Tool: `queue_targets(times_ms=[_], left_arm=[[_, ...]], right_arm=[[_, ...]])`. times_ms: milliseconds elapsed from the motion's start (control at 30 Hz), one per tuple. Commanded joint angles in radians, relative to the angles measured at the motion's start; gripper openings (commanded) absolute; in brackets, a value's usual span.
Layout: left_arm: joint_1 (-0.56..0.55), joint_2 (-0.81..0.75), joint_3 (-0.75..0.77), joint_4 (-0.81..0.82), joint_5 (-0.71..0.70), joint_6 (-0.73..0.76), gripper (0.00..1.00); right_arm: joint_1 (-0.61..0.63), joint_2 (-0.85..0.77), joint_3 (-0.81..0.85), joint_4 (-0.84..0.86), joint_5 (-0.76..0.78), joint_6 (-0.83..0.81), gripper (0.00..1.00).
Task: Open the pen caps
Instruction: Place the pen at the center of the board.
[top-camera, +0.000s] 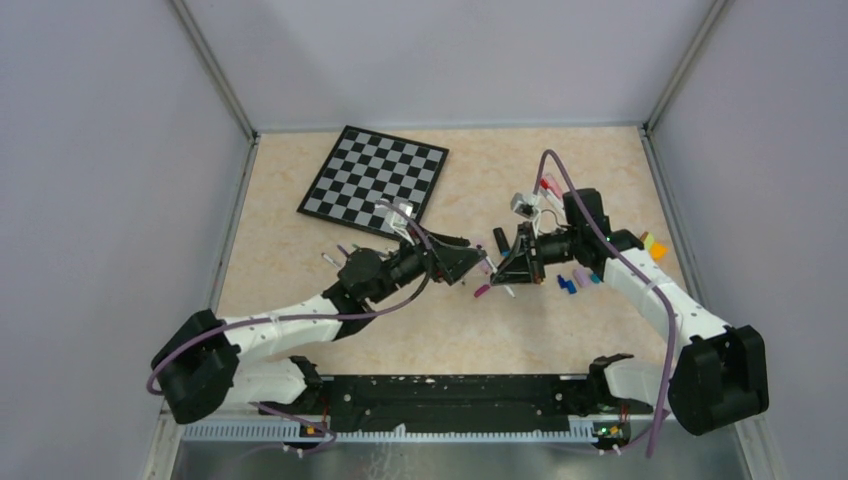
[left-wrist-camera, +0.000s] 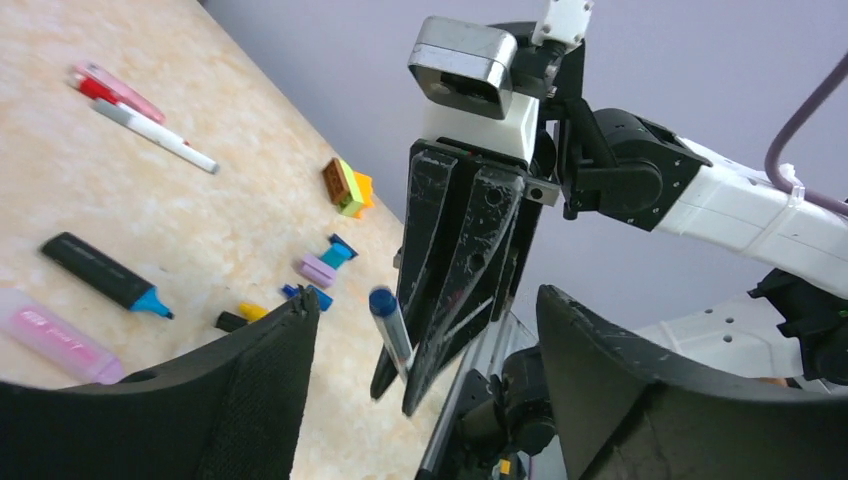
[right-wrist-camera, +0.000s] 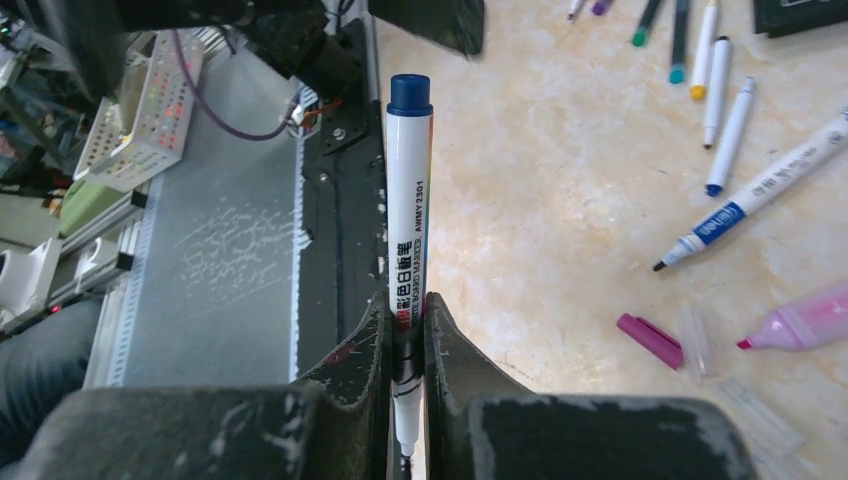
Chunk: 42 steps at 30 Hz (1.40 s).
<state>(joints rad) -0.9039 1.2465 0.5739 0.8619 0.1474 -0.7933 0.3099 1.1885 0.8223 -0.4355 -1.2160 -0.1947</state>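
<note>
My right gripper moves outward next, away from the left gripper, then down to the table (top-camera: 515, 239) beside the black highlighter, since the marker's tip is bare.
My right gripper (right-wrist-camera: 405, 310) is shut on a white whiteboard marker (right-wrist-camera: 410, 220) and holds it above the table with its blue end (right-wrist-camera: 409, 92) pointing at the left arm. In the left wrist view that blue end (left-wrist-camera: 382, 300) sticks out of the right gripper's fingers (left-wrist-camera: 470, 260), just in front of the gap of my left gripper (left-wrist-camera: 425, 300), which is open wide and empty. In the top view the left gripper (top-camera: 472, 262) and right gripper (top-camera: 503, 265) face each other, nearly touching. Loose caps lie on the table: purple (left-wrist-camera: 317, 270), teal (left-wrist-camera: 335, 252), blue (left-wrist-camera: 305, 293), yellow (left-wrist-camera: 250, 312) and black (left-wrist-camera: 230, 321).
A chessboard (top-camera: 375, 180) lies at the back left. A yellow-orange block (top-camera: 652, 245) sits right of the right arm. A magenta cap (right-wrist-camera: 650, 340), a pink highlighter (right-wrist-camera: 800, 320), an uncapped white marker (right-wrist-camera: 750, 195) and several pens (right-wrist-camera: 715, 90) lie below the grippers. A black highlighter (left-wrist-camera: 100, 270) lies nearby.
</note>
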Motion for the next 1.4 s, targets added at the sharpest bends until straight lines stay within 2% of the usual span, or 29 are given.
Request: queue_targets(times_ms=[0,67,100,300,500,600,967,1367], left_arm=[[0.003,-0.141,-0.088,-0.005,-0.125,0.069,0.88],[0.01,-0.207,-0.138,-0.033,-0.177,0.073,0.98],[0.015,-0.239,-0.165,-0.046,-0.195,0.073,0.99],[0.067,-0.45,-0.27,-0.209,-0.225,0.057,0.99],[0.085,-0.61,-0.326,-0.395,-0.264,0.064,0.99],[0.085,-0.665,-0.359,-0.427,-0.282,0.057,0.99],[0.088,-0.708,-0.375,-0.478,-0.325,0.085,0.99],[0.092,-0.694,-0.372,-0.49,-0.346,0.088,0.99]], right_arm=[[-0.066,-0.026,-0.003,0.001,0.046,-0.068,0.0],[-0.125,-0.031,-0.005,0.021,0.104,-0.057,0.0],[-0.147,-0.034,-0.006,0.029,0.14,-0.05,0.0],[-0.195,-0.005,0.001,0.058,0.382,-0.038,0.0],[-0.204,0.104,0.054,0.082,0.539,0.018,0.0],[-0.203,0.17,0.091,0.08,0.566,0.031,0.0],[-0.202,0.418,0.226,0.077,0.658,0.075,0.0],[-0.202,0.597,0.329,0.052,0.697,0.092,0.02]])
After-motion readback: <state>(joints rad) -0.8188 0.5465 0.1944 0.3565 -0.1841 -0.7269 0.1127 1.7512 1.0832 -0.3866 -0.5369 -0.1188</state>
